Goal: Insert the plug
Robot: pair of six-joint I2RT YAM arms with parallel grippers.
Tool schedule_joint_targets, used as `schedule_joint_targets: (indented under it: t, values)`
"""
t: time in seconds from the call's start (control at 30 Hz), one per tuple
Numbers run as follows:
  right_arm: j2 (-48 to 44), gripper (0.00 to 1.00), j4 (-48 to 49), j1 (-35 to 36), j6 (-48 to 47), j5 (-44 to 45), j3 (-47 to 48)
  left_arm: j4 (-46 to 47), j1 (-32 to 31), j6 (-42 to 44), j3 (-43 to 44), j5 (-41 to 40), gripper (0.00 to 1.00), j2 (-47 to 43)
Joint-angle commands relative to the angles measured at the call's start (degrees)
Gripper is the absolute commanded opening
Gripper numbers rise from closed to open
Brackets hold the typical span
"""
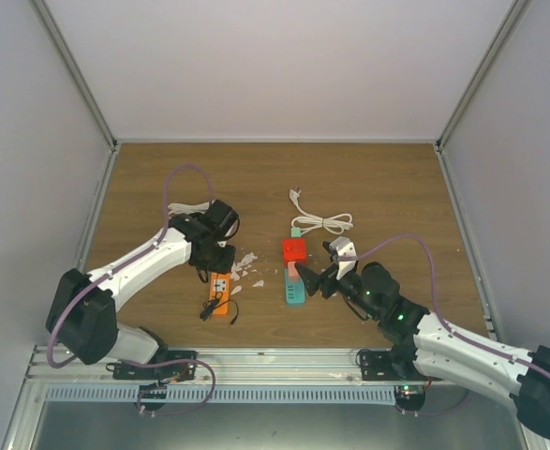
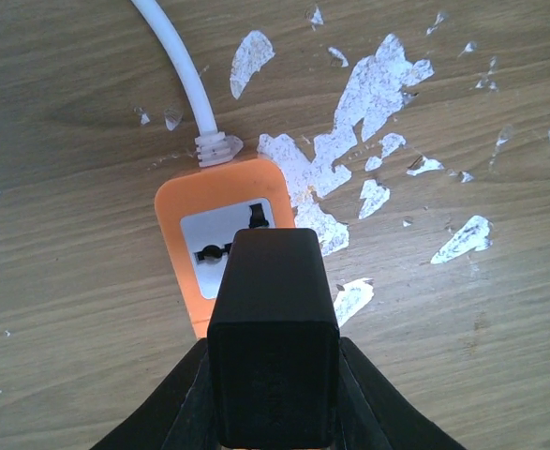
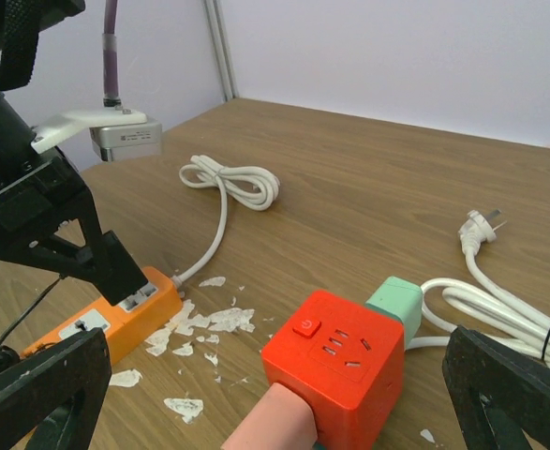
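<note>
The slots of the white socket side below are still uncovered at the power strip's end with the cord, so the robot's left gripper should lower the plug onto them next and let it go.
An orange power strip (image 2: pixel 176 234) (image 1: pixel 219 286) lies on the wooden table, its white cord (image 2: pixel 185 75) leading away. My left gripper (image 2: pixel 273 380) (image 1: pixel 221 262) is shut on a black plug (image 2: pixel 273 328) and holds it tilted over the strip's white socket face. In the right wrist view the black plug (image 3: pixel 115 262) meets the orange strip (image 3: pixel 115 323) at its upper end; its prongs are hidden. My right gripper (image 3: pixel 275 398) (image 1: pixel 318 281) stands open beside a red cube socket (image 3: pixel 340 361), gripping nothing.
The red cube (image 1: pixel 295 250) sits on a teal strip (image 1: pixel 295 289) next to a pink block (image 3: pixel 275 427). A coiled white cable (image 1: pixel 323 223) with a free white plug (image 3: pixel 481 225) lies behind it. White flakes (image 2: pixel 368 94) litter the wood. A thin black cord (image 1: pixel 211 309) trails by the orange strip.
</note>
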Motion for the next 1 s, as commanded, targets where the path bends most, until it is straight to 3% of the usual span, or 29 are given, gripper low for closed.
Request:
schedule_joint_targets:
  t: [0.0, 0.97]
  values:
    - [-0.29, 1.0, 2.02, -0.34, 1.03, 0.67, -1.32, 3.13, 0.19, 0.98, -0.99, -0.61, 0.0, 1.84]
    - [-2.01, 1.0, 1.93, -0.34, 1.53, 0.43, -2.31, 5.99, 0.26, -3.8, -5.76, 1.69, 0.0, 15.07]
